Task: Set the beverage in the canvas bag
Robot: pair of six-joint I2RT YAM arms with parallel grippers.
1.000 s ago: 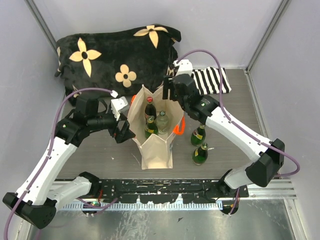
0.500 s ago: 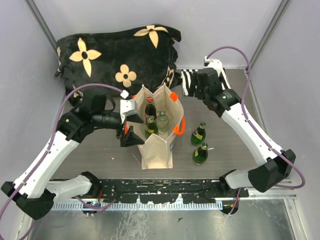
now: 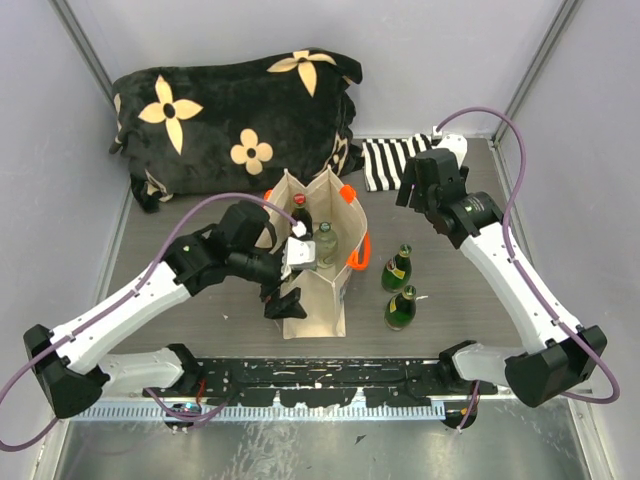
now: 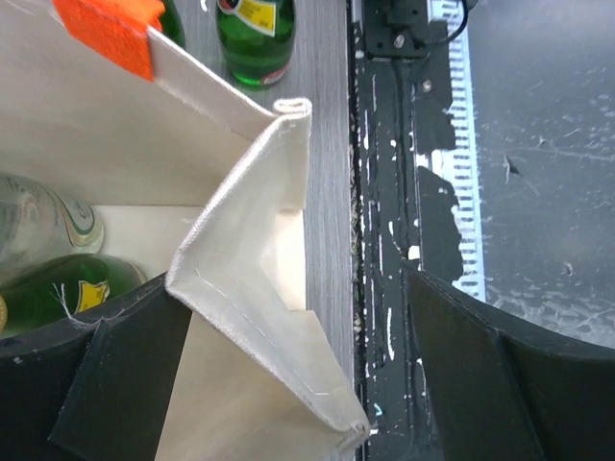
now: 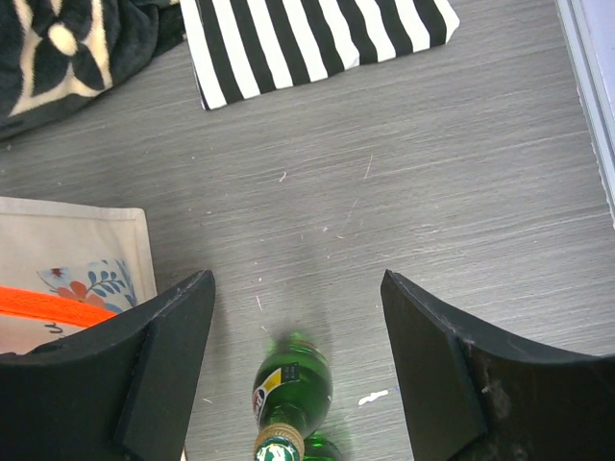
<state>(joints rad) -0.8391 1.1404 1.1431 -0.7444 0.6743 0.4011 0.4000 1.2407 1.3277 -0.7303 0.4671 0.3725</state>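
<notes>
I will next lower my right gripper and move it back onto the neck of the farther green bottle [image 3: 403,253] [image 5: 282,427], because that bottle is below it and closer to my base.
The beige canvas bag [image 3: 318,290] stands open at the table's middle, with orange handles [image 3: 347,192]. A red-capped dark bottle [image 3: 300,214], a clear bottle [image 3: 325,243] and a green bottle [image 4: 72,291] stand inside. Two green beverage bottles [image 3: 397,268] [image 3: 401,308] stand on the table to the bag's right. My left gripper [image 3: 288,298] [image 4: 298,384] is open, its jaws astride the bag's folded near corner [image 4: 259,279]. Off to the bag's right, my right gripper [image 3: 411,192] [image 5: 303,370] hangs open and empty, high above one green bottle [image 5: 293,384].
A black flowered cushion [image 3: 235,110] fills the back left. A black-and-white striped cloth [image 3: 395,160] lies at the back right. The arms' black base rail [image 3: 320,375] runs along the near edge, close to the bag's corner. Grey walls close in both sides.
My left gripper has swung right and nearer, from the bag's left side to its near corner. My right gripper has pulled back from the bag's mouth to the right, empty.
</notes>
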